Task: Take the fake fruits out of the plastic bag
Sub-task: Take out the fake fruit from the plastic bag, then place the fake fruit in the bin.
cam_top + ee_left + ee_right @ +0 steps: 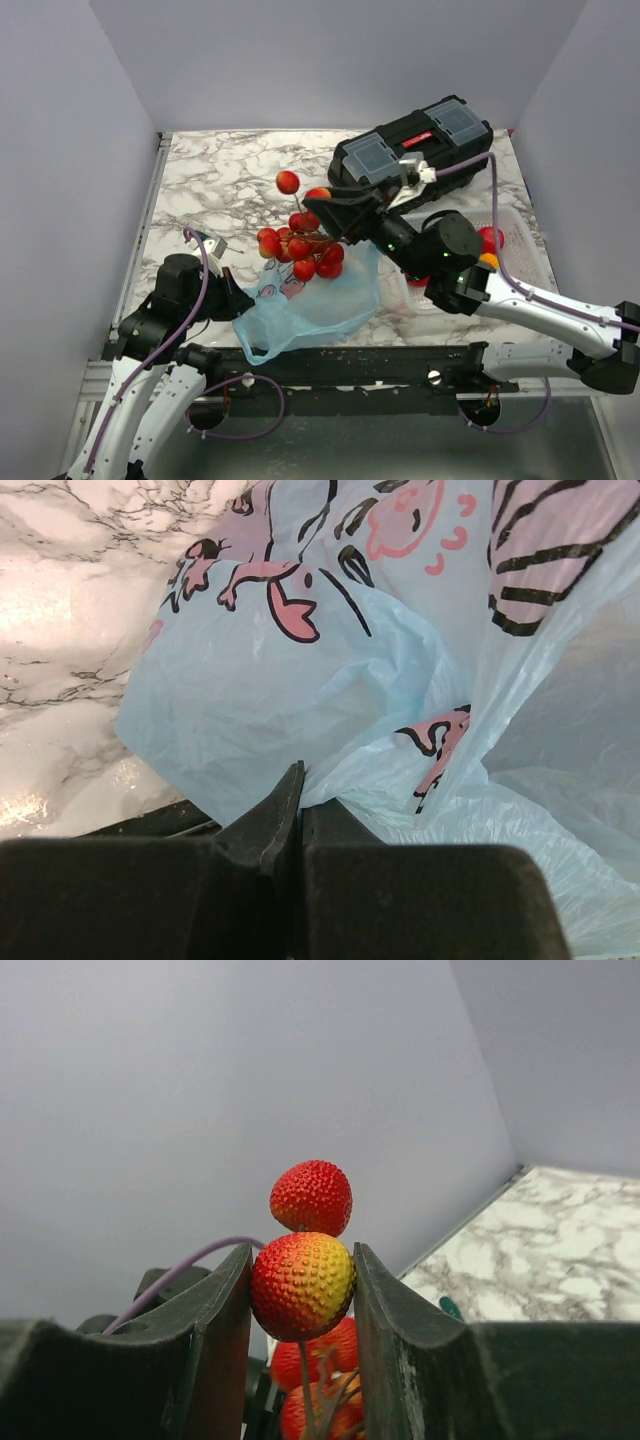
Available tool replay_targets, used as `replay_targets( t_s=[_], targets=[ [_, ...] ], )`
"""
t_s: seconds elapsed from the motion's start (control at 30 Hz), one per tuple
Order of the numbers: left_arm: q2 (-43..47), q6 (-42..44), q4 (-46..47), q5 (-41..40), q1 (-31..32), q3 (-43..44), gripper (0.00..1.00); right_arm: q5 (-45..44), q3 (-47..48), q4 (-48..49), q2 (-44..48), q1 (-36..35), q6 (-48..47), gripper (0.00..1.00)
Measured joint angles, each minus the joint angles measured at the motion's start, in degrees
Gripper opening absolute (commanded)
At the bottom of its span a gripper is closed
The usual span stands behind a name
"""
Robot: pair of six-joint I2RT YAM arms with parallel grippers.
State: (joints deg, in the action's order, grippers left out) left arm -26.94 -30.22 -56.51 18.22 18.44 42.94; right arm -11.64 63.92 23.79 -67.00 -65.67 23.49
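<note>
My right gripper moves to the right in the top view and down next and releases the cluster in the white mesh basket, which already holds fruits.
A cluster of red bumpy fake fruits (300,245) on thin stems hangs in the air over the mouth of the plastic bag (315,305). My right gripper (326,204) is shut on one red-yellow berry (303,1285) of that cluster. Another berry (311,1197) stands just above it, and more hang below between the fingers. The light-blue bag (300,680), printed with pink and dark figures, lies crumpled on the marble table. My left gripper (238,298) is shut on a fold of its near left edge (320,780). What is inside the bag is hidden.
A black toolbox (410,150) stands at the back right, just behind the right arm. A white mesh basket (520,225) at the right holds red fruits (491,238) and an orange one (488,260). The marble table (220,180) ends at grey walls.
</note>
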Motion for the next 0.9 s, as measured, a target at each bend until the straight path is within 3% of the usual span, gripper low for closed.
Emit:
replay_targets(
  t_s=[0.4,0.63,0.9],
  targets=[
    [0.0,0.0,0.0,0.0,0.0,0.0,0.0,-16.2,0.5,-1.4,11.6,0.0,-13.4,0.01],
    [0.0,0.0,0.0,0.0,0.0,0.0,0.0,-32.1,0.1,-2.1,16.5,0.0,-23.9,0.01],
    [0.0,0.0,0.0,0.0,0.0,0.0,0.0,-53.1,-16.2,0.0,24.8,0.2,-32.4,0.01]
  ],
)
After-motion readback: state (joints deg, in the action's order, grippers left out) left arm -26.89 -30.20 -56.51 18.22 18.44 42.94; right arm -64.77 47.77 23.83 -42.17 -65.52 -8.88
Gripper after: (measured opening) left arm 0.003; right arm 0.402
